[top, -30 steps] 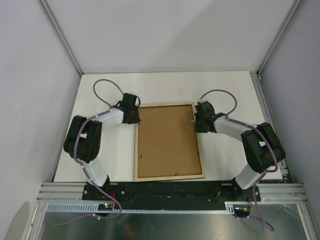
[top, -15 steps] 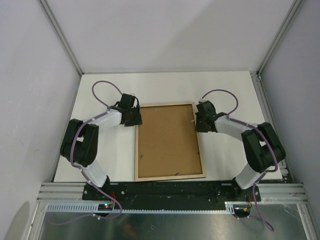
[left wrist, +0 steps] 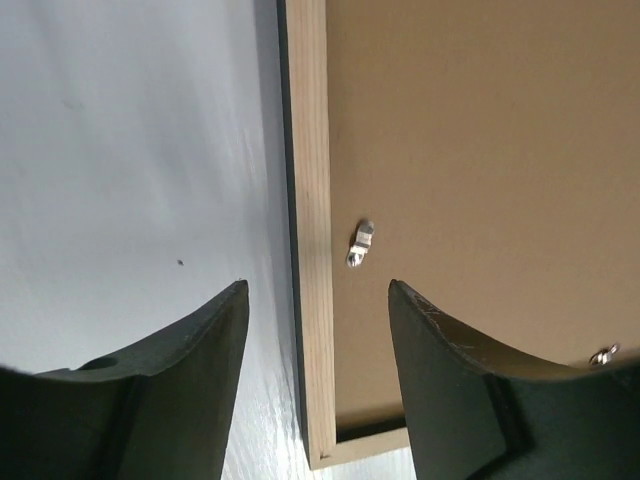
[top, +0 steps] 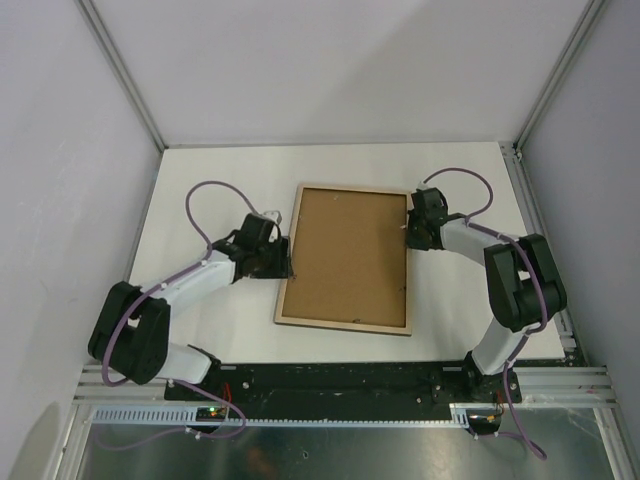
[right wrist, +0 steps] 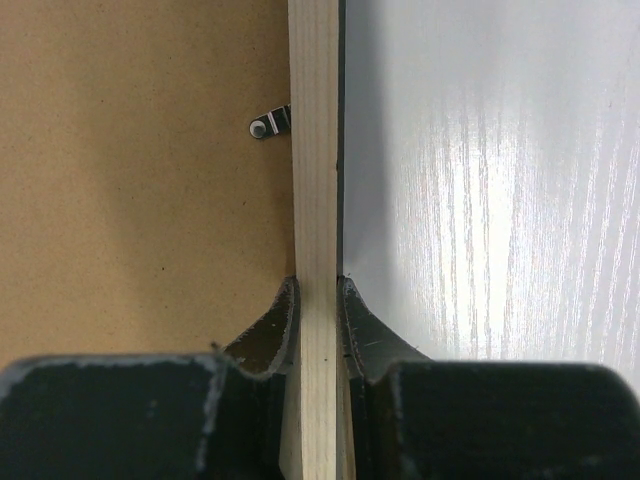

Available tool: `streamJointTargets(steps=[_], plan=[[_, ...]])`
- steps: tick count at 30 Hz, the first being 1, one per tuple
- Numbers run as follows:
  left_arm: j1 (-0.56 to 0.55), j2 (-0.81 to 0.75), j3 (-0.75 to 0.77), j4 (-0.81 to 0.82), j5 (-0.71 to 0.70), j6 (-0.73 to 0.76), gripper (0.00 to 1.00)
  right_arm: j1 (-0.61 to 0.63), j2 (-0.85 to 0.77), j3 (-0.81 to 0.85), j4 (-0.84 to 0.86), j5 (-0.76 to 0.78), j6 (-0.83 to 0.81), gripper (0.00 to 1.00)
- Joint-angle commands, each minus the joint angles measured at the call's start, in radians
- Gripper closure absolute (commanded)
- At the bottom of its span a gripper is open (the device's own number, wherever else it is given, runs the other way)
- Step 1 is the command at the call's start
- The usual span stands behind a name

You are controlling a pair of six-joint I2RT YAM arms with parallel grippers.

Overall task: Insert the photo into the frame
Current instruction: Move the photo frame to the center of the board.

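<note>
I should move my left gripper down, ease it outward past the metal clip and close it on the bar between its fingers, because only the opposite bar is held.
The frame (top: 340,323) lies back up on the white table, light wood rim showing, and the brown backing board (top: 350,255) fills it. The photo is not in view. My right gripper (top: 410,228) is shut on the frame's right rail, one finger on each side of the wood (right wrist: 314,120), as the right wrist view (right wrist: 317,285) shows. My left gripper (top: 283,262) is open and straddles the frame's left rail (left wrist: 308,150) near a corner without touching it, as the left wrist view (left wrist: 316,285) shows.
Small metal clips (left wrist: 361,243) (right wrist: 270,123) sit on the backing board by the rails. The white table (top: 220,190) is ringed by grey walls and metal posts. The arm bases stand on the black rail (top: 340,378) at the near edge.
The frame has slid away from the arm bases and turned a little, its far end swinging right. The right arm has reached farther out with it. The left gripper now sits lower along the left rail.
</note>
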Motion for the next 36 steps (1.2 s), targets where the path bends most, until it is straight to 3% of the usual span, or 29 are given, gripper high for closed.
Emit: streamJointTargets(steps=[1,17,36], plan=[[-0.028,-0.044,-0.035,-0.005,0.009,0.034,0.37,-0.002,0.026,0.033,0.023,-0.004,-0.03,1.0],[-0.066,0.116,0.052,-0.006,0.005,0.061,0.38,-0.005,0.02,0.034,0.006,-0.039,-0.036,1.0],[-0.067,0.176,0.081,-0.005,-0.029,0.05,0.5,-0.005,0.015,0.033,0.0,-0.066,-0.035,1.0]])
